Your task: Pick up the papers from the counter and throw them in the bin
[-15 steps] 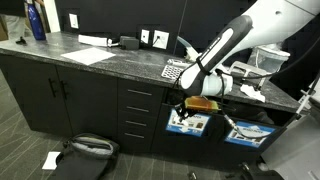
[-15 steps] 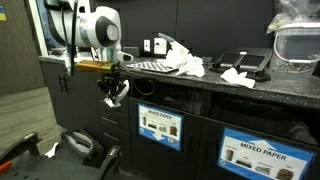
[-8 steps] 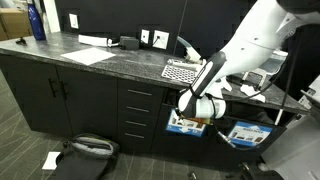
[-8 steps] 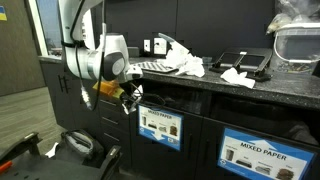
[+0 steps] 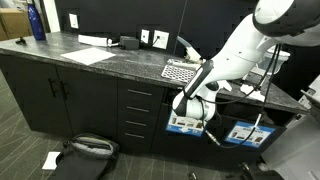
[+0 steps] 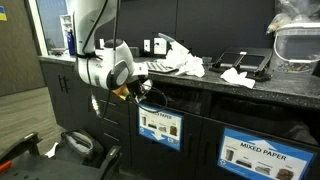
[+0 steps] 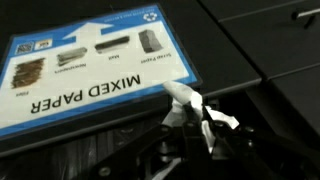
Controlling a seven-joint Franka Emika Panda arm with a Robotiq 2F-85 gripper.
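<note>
The scrap still hangs by the bin panel's edge. My gripper should tilt, move over that edge into the dark bin opening above the label and release it.
My gripper [image 7: 190,120] is shut on a crumpled white paper scrap [image 7: 182,98], which sticks out past the fingertips. It hangs close in front of a bin panel with a blue "MIXED PAPER" label [image 7: 90,65]. In both exterior views the gripper [image 6: 142,92] [image 5: 212,132] is below the edge of the dark speckled counter [image 6: 200,84] [image 5: 110,62], at the labelled bin fronts [image 6: 160,125]. More white paper wads [image 6: 185,65] [image 6: 237,75] lie on the counter.
A checkered mat [image 5: 180,70] and flat white sheets [image 5: 90,55] lie on the counter, with a blue bottle [image 5: 36,20] at its far end. A black bag [image 5: 85,150] and a white scrap [image 5: 52,159] are on the floor. A clear container [image 6: 298,40] stands on the counter.
The arm has swung down and along the cabinet front, keeping the paper scrap in front of the labelled bin panel.
</note>
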